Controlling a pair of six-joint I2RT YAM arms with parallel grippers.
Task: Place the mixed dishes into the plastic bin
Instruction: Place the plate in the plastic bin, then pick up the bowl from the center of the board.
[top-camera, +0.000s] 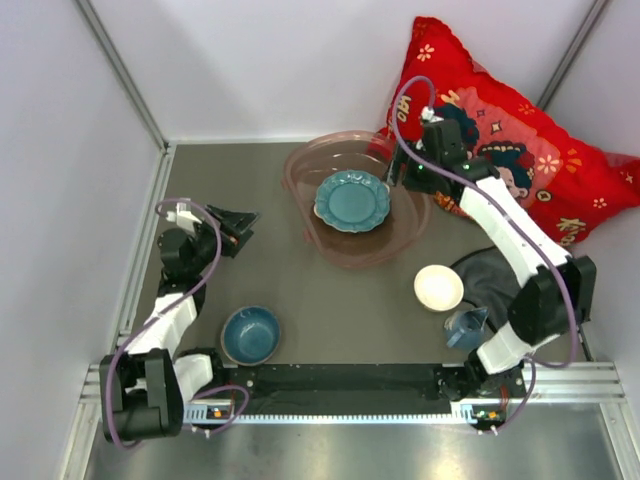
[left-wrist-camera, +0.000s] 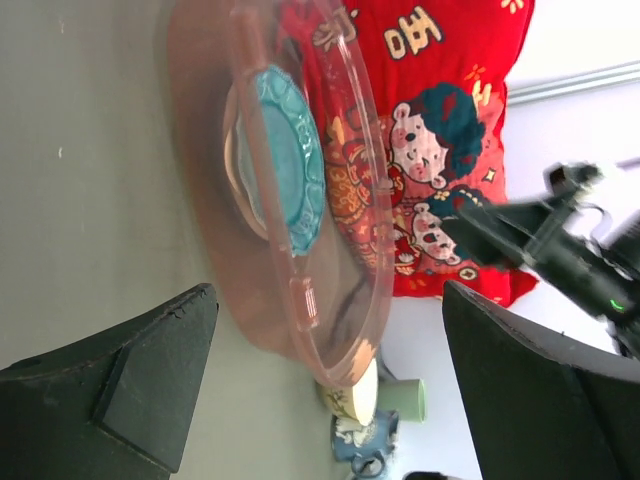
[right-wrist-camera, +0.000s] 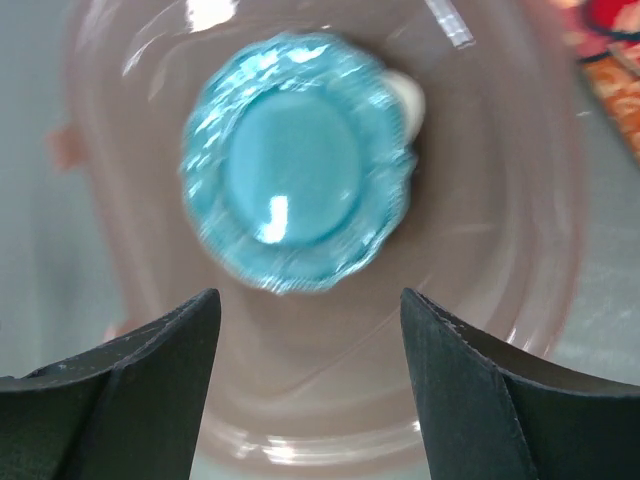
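The blue bowl's bin-side rim (top-camera: 274, 318) is still outside the bin (top-camera: 340, 262), so the robot's right gripper will next move back and left in the top view, then down onto that rim.
The plastic bin (top-camera: 340, 262) stands at the back middle of the table, pinkish and translucent, with the teal scalloped plate (top-camera: 352, 200) lying flat in it. My right gripper (top-camera: 397, 180) hangs open above the bin's right side; in the right wrist view the teal plate (right-wrist-camera: 295, 175) lies below the empty right gripper (right-wrist-camera: 310, 300). My left gripper (top-camera: 245, 228) stands open and empty left of the bin. A blue bowl (top-camera: 250, 333) sits near the front left. A cream-white bowl (top-camera: 438, 288) and a small blue mug (top-camera: 466, 327) sit at the front right. A pale green cup (left-wrist-camera: 405, 400) shows behind them.
A red cartoon-print pillow (top-camera: 500, 150) leans in the back right corner behind the bin. A dark grey cloth (top-camera: 490, 272) lies under the right arm by the cream bowl. White walls close the table at the back and both sides.
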